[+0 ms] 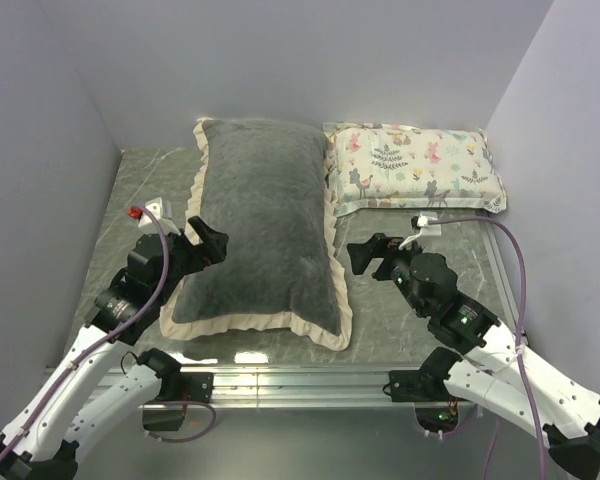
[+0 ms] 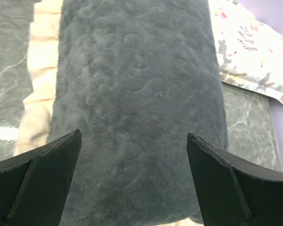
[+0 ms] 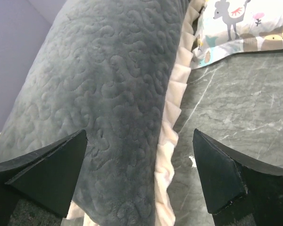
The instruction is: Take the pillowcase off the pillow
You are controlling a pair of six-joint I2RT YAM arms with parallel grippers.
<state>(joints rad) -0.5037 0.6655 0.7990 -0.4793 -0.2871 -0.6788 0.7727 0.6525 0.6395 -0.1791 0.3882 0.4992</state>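
Observation:
The open left gripper will next lower onto the grey plush (image 2: 137, 103) beside the cream ruffle and pinch a fold, since that part of the plush is just below the gripper's fingers.
The pillowcase (image 1: 265, 225), dark grey plush with a cream ruffled border, lies lengthwise in the middle of the table, filled out; the white pillow inside it is hidden. My left gripper (image 1: 212, 243) is open at its left edge, over the grey plush (image 2: 137, 103). My right gripper (image 1: 365, 255) is open just right of its right ruffle (image 3: 172, 127), its jaws straddling the border above the fabric (image 3: 108, 94). Neither gripper holds anything.
A small cream animal-print pillow (image 1: 415, 165) lies at the back right, touching the pillowcase's far right corner; it also shows in the left wrist view (image 2: 254, 52) and right wrist view (image 3: 240, 23). The table is dark marble (image 1: 420, 225), with walls on three sides.

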